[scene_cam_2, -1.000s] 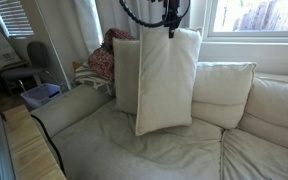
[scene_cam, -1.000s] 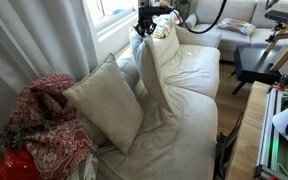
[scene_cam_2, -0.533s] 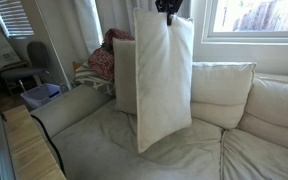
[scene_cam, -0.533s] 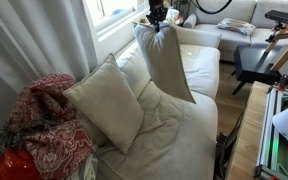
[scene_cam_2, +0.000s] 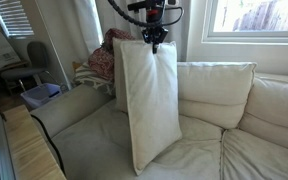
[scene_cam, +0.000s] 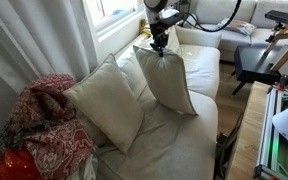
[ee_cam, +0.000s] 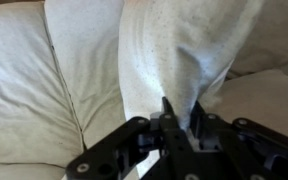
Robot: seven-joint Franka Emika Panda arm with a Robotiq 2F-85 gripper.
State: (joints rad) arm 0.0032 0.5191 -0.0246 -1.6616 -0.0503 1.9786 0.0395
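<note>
My gripper moves down toward the leaning second cushion (scene_cam: 108, 100) next, tips the held cushion's top over and releases the fabric, since its lower end already meets the seat.
My gripper (scene_cam: 161, 46) is shut on the top edge of a cream cushion (scene_cam: 166, 82) and holds it hanging over the cream sofa (scene_cam: 184, 145). The gripper (scene_cam_2: 155, 41) and the hanging cushion (scene_cam_2: 149, 100) show in both exterior views; the cushion's lower end rests on or near the seat. In the wrist view the gripper (ee_cam: 180, 122) pinches the cushion fabric (ee_cam: 179, 50) between its fingers. A second cream cushion (scene_cam: 106, 100) leans against the sofa back beside it. Another cushion (scene_cam_2: 216, 95) leans behind it.
A red patterned blanket (scene_cam: 46, 125) lies heaped on the sofa arm, also seen in an exterior view (scene_cam_2: 104, 58). A window (scene_cam_2: 249, 17) is behind the sofa. A wooden table (scene_cam: 262, 135) stands beside the sofa. A blue bin (scene_cam_2: 41, 95) stands on the floor.
The gripper has moved down and sideways with the cushion; the cushion has swung and lowered toward the seat, still held by its top edge.
</note>
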